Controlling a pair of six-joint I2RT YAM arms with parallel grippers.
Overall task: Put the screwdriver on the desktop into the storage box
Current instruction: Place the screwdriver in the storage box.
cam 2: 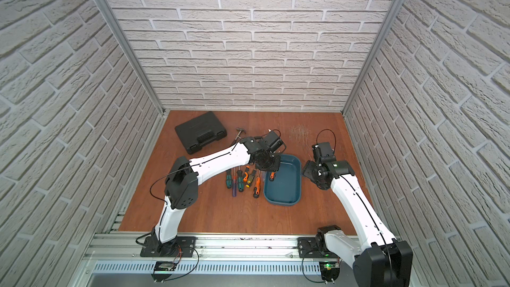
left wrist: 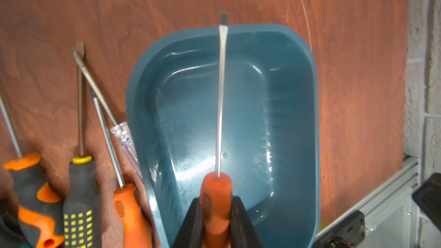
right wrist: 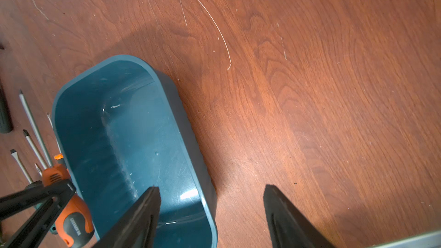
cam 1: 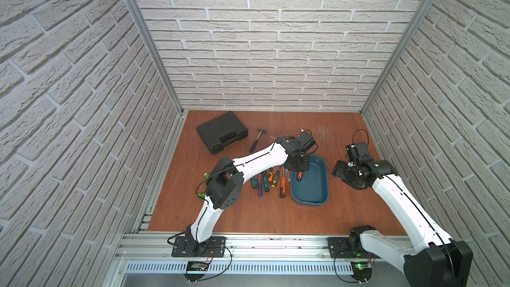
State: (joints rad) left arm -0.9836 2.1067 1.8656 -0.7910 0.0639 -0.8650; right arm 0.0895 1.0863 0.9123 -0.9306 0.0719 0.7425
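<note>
The left gripper moves down inside the storage box's rim toward its bare bottom next and releases the screwdriver's orange handle, since the screwdriver hangs lengthwise above that bottom.
My left gripper is shut on the orange handle of a flat-blade screwdriver. Its steel shaft runs lengthwise above the open teal storage box, and the tip reaches past the box's far rim. In both top views the held screwdriver hangs over the far left corner of the storage box on the desktop. My right gripper is open and holds nothing. It hovers at the box's right rim, one finger over the box and one over bare wood.
Several more screwdrivers lie side by side just left of the box. A hammer and a closed black tool case sit at the back left. Brick-patterned walls enclose the board on three sides.
</note>
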